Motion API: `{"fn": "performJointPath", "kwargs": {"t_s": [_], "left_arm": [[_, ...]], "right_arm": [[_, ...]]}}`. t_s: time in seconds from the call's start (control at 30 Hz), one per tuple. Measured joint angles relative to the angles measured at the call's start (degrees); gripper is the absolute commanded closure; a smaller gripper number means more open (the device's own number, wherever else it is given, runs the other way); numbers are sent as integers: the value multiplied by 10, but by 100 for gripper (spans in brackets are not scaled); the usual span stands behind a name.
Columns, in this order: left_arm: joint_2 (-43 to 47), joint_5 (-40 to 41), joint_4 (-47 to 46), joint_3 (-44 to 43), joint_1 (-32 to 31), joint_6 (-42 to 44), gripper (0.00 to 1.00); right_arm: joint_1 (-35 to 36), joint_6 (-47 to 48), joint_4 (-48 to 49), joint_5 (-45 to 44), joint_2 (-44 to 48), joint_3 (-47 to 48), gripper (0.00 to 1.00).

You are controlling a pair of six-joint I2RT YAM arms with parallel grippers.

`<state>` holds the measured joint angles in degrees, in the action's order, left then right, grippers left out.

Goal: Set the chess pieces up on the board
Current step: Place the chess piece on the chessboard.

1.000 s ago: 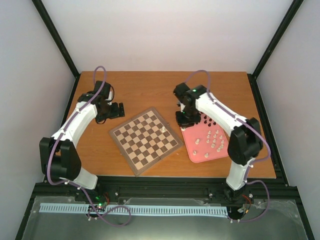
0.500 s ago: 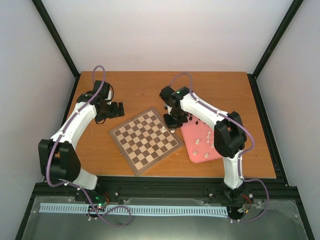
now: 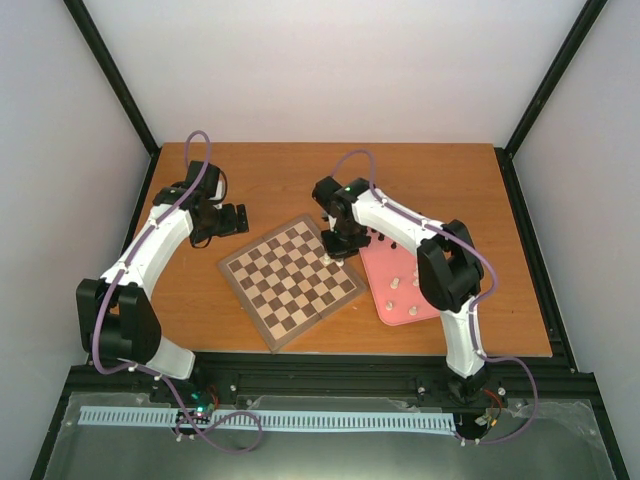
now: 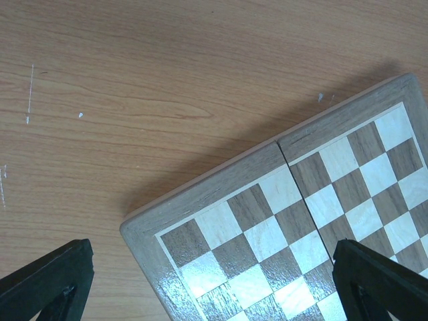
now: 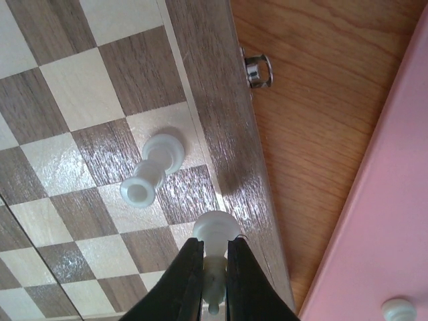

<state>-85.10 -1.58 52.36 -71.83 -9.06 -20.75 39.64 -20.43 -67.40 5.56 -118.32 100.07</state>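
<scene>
The dark edge square (image 5: pixel 190 194) beside the standing white piece is empty, so the robot's right gripper needs to move off the border (image 5: pixel 207 100) and down onto that square to let go.
The board (image 3: pixel 290 282) lies tilted in the middle of the table. In the right wrist view my right gripper (image 5: pixel 214 246) is shut on a cream-white chess piece (image 5: pixel 216 229), held just above the board's right border (image 5: pixel 207 100). Another white piece (image 5: pixel 152 175) stands on a square close by, also visible from above (image 3: pixel 327 258). Seen from the top, the right gripper (image 3: pixel 340 244) hangs over the board's right edge. My left gripper (image 3: pixel 236 218) is open over the table by the board's far-left corner (image 4: pixel 200 221), its black fingers (image 4: pixel 47 287) far apart with nothing between them.
A pink tray (image 3: pixel 385 268) right of the board holds several white pieces (image 3: pixel 396 283) and some black ones, partly hidden by the right arm. Its edge (image 5: pixel 374 254) lies close beside the board. A metal latch (image 5: pixel 257 70) sticks out from the board's side.
The right arm has swung left from over the pink tray to the board's right edge, carrying the white piece. The left arm has not moved.
</scene>
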Motion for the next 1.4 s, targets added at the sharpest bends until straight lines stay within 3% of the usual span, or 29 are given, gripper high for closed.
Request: {"fn": "performJointPath", "kwargs": {"t_s": [1.4], "left_arm": [[0, 0, 0, 0, 0, 0, 0]], "right_arm": [[19, 0, 1, -6, -50, 30, 93]]}}
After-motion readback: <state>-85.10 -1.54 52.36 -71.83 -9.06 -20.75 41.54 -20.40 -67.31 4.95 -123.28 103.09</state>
